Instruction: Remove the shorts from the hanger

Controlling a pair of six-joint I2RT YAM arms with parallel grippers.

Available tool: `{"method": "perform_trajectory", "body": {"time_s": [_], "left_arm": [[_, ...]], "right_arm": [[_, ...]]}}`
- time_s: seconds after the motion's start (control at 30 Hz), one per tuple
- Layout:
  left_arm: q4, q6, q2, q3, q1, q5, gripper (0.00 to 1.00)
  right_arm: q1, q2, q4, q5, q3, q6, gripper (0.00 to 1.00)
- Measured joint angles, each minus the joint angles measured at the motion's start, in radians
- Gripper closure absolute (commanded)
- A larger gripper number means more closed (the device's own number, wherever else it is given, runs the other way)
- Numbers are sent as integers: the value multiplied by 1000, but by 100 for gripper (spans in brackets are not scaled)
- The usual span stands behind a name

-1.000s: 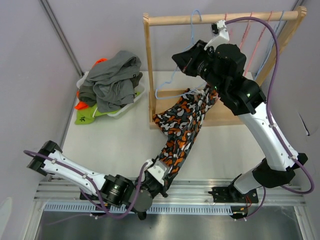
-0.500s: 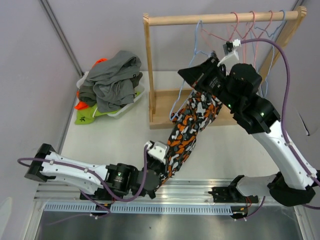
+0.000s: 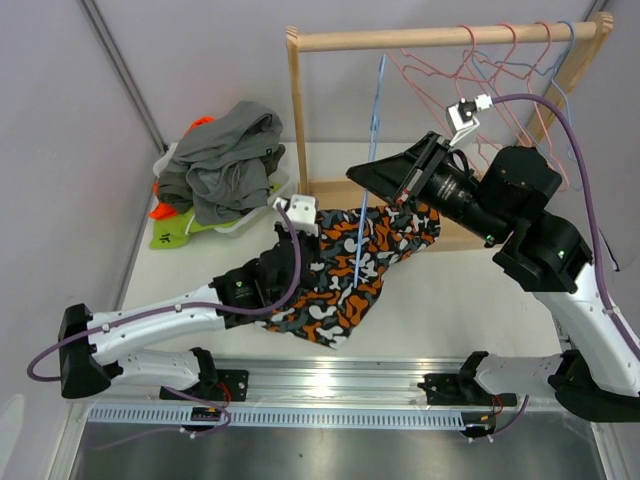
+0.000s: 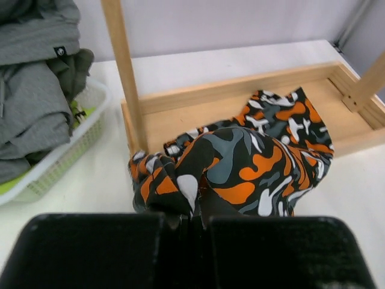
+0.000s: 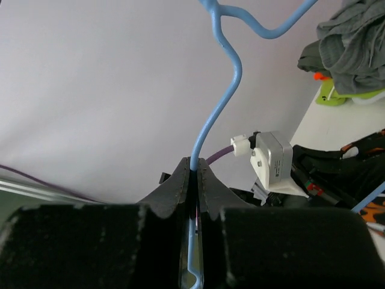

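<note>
My right gripper goes up and outward first, then down, to hook the blue hanger [image 3: 372, 130] over the bar of the rack, as a bare part of the bar is beside the other hangers.
The camouflage shorts [image 3: 345, 262] sprawl over the table and the wooden rack's base; in the left wrist view the shorts [image 4: 246, 165] spread from my fingers to that base. My left gripper [image 3: 290, 268] [image 4: 195, 212] is shut on a bunched edge of them. My right gripper [image 3: 368, 180] [image 5: 194, 170] is shut on the wire of a blue hanger [image 3: 372, 130] [image 5: 220, 105], held upright in the air. From above, the hanger's lower end crosses in front of the shorts; I cannot tell whether they touch. No hanger shows in the left wrist view.
A white basket [image 3: 262, 208] at the back left holds grey shorts [image 3: 225, 155] over lime green [image 3: 172, 232] and orange cloth. The wooden rack [image 3: 296, 140] stands at the back, with several bare hangers [image 3: 500, 60] on its rail. The rack post [image 4: 123, 72] is well beyond my left gripper.
My left gripper swung from the table's near edge up toward the rack, carrying the shorts, which went from stretched taut to slack. The right gripper moved toward my base with the hanger, now upright.
</note>
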Motion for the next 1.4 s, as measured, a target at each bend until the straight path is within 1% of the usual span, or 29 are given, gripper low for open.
{"method": "perform_trajectory", "body": {"time_s": [0.13,0.2,0.27,0.37,0.43,0.5,0.57,0.6,0.77,0.83,0.97,1.0,1.03,1.07,1.1,1.13,1.17,1.3,1.33,1.4], "left_arm": [[-11,2,-14,18,22,43,100],[-49,-16,-48,14,18,68,100],[-80,-43,-111,-12,11,79,100],[-127,-97,-228,-76,4,85,100],[-174,-129,-284,-105,1,84,100],[-218,-151,-311,-116,-3,78,100],[-262,-171,-325,-118,-10,71,100],[-283,-179,-329,-118,-13,67,100],[-399,-195,-373,-105,-16,45,100],[-440,-186,-381,-68,-16,31,100],[-490,-127,-378,70,-16,-12,100],[-492,-95,-371,118,-13,-24,100],[-488,-72,-365,151,-4,-31,100],[-489,-34,-349,194,9,-35,100],[-482,-6,-339,229,22,-42,100],[-482,42,-322,280,48,-44,100],[-472,85,-304,325,75,-43,100],[-438,222,-216,521,237,-6,100],[-445,250,-182,588,299,16,100],[-455,286,-81,769,417,74,100]], "right_arm": [[-40,44,-61,-14,110,-19,100],[-106,92,-65,-46,198,-31,100],[-212,157,-63,-109,288,-38,100],[-333,267,-55,-204,402,-30,100],[-377,337,-39,-247,449,-19,100],[-398,401,-32,-286,462,-11,100],[-403,449,-27,-313,451,-1,100],[-404,458,-13,-323,420,5,100],[-404,433,62,-362,200,31,100],[-407,414,125,-364,135,31,100],[-415,313,232,-364,-10,38,100],[-415,283,247,-365,-45,42,97],[-414,251,273,-364,-87,44,78],[-414,222,290,-360,-124,48,52],[-413,200,290,-362,-149,51,30],[-413,171,283,-359,-185,51,5],[-412,145,267,-353,-219,47,0],[-405,64,184,-318,-317,2,1],[-403,46,167,-309,-337,-6,1],[-401,-3,138,-282,-387,-25,1]]}}
